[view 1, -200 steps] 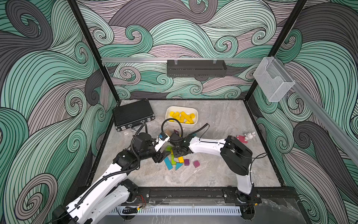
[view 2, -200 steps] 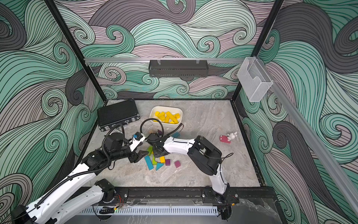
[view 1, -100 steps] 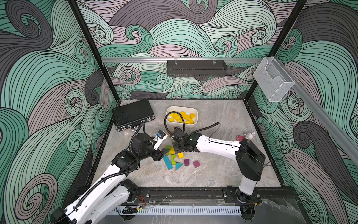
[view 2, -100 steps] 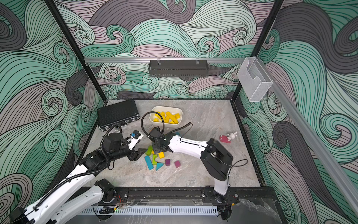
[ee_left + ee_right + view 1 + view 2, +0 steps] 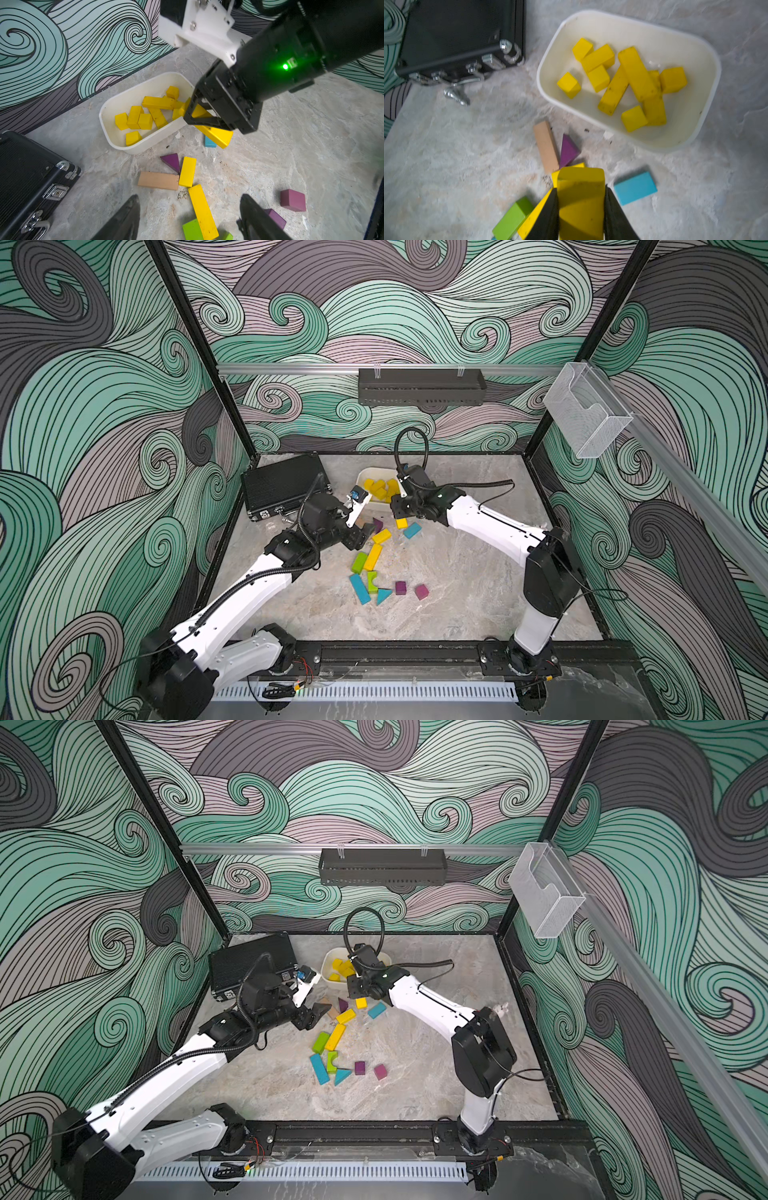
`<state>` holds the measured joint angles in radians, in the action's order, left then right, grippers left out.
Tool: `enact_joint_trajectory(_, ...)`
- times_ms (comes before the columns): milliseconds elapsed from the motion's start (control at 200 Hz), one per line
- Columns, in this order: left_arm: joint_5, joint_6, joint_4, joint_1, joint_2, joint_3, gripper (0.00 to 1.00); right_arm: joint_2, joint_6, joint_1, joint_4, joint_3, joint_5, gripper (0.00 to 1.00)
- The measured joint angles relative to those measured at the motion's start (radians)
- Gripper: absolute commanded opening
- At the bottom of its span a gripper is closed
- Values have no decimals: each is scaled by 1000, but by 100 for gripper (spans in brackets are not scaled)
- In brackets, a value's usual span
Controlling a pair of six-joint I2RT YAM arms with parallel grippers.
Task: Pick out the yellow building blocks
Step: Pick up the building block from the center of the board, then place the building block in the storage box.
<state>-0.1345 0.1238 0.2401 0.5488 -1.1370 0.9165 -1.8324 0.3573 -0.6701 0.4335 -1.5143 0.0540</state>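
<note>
My right gripper carries the block outward past the bin's near rim next and releases it where yellow blocks already lie, since the bin's middle [image 5: 380, 487] [image 5: 619, 86] lies outward of my gripper.
My right gripper [image 5: 581, 209] is shut on a yellow block [image 5: 581, 187] and holds it well above the table beside the white bin [image 5: 360, 480]; the left wrist view shows the held block [image 5: 217, 135] at the bin's near rim [image 5: 133, 148]. Several yellow building blocks [image 5: 636, 73] lie in the bin. Two yellow bars stay on the table, a short one [image 5: 381, 536] and a long one [image 5: 373, 556]. My left gripper [image 5: 189, 196] stands open high over the long bar [image 5: 202, 212], with the short bar [image 5: 187, 172] just beyond it.
A black case [image 5: 282, 485] lies left of the bin. A tan bar [image 5: 158, 180], a purple wedge [image 5: 171, 161], a blue block [image 5: 635, 188], a lime-green block [image 5: 359, 562], a blue bar [image 5: 359, 589] and two purple cubes [image 5: 400, 587] are scattered around the yellow bars.
My right gripper has lifted a yellow block out of the pile and carried it back toward the bin; its elbow swung right. The left gripper has opened wider, staying near the pile.
</note>
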Motion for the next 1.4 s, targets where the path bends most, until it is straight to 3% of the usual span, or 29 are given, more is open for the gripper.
enact_joint_trajectory(210, -3, 0, -35, -13, -217, 137, 74, -134, -8, 110, -54, -68, -64, 25)
enact_joint_trajectory(515, -111, -9, -54, -45, -434, 236, 72, -352, -65, 142, -75, -274, -118, 26)
enact_joint_trajectory(675, -168, -10, -47, -53, -450, 236, 72, -455, -129, 143, -62, -418, -121, 31)
enact_joint_trajectory(866, -169, -17, -48, -53, -447, 233, 72, -550, -178, 151, -5, -558, -116, 52)
enact_joint_trajectory(1401, -101, -28, -35, -55, -428, 225, 68, -517, -188, 153, 51, -579, -122, 50)
